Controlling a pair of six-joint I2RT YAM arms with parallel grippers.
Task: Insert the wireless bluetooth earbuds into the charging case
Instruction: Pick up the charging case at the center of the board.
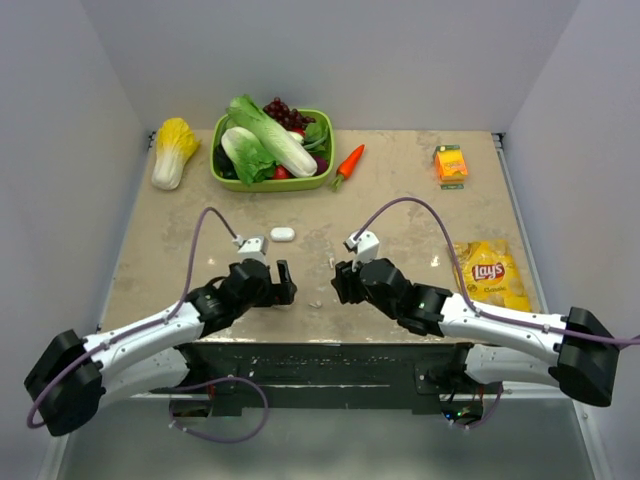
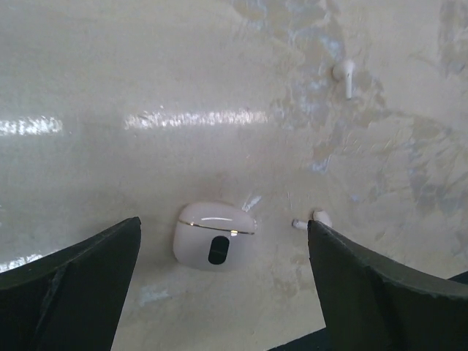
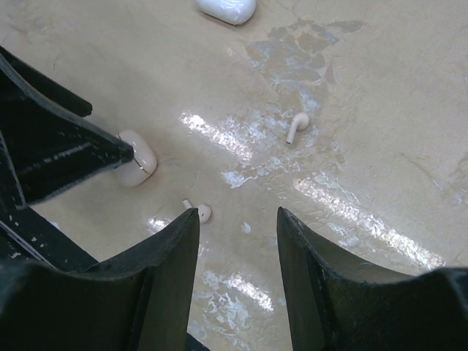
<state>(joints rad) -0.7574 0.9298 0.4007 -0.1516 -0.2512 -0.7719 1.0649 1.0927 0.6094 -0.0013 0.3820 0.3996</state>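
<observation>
My left gripper will move down toward the tabletop around the short ends of the charging case, because the case is still below the gap between the gripper's open fingers.
The charging case (image 2: 214,235) is cream-white and closed, with a dark oval on its face. It lies on the table between the fingers of my open left gripper (image 2: 223,222), untouched. One earbud (image 2: 320,217) lies right by the right finger; the other earbud (image 2: 345,73) lies farther out. In the right wrist view the case (image 3: 137,157) sits by the left gripper's finger (image 3: 73,150). One earbud (image 3: 199,212) lies at the left fingertip of my open, empty right gripper (image 3: 238,212), and the other (image 3: 296,126) lies beyond. From above, the left gripper (image 1: 285,282) and the right gripper (image 1: 338,280) face each other.
A white oval object (image 1: 282,234) lies just beyond the grippers. A green basket (image 1: 322,181) of vegetables, a napa cabbage (image 1: 174,150) and a toy carrot (image 1: 348,163) are at the back. An orange carton (image 1: 451,163) and a chips bag (image 1: 490,272) are at the right.
</observation>
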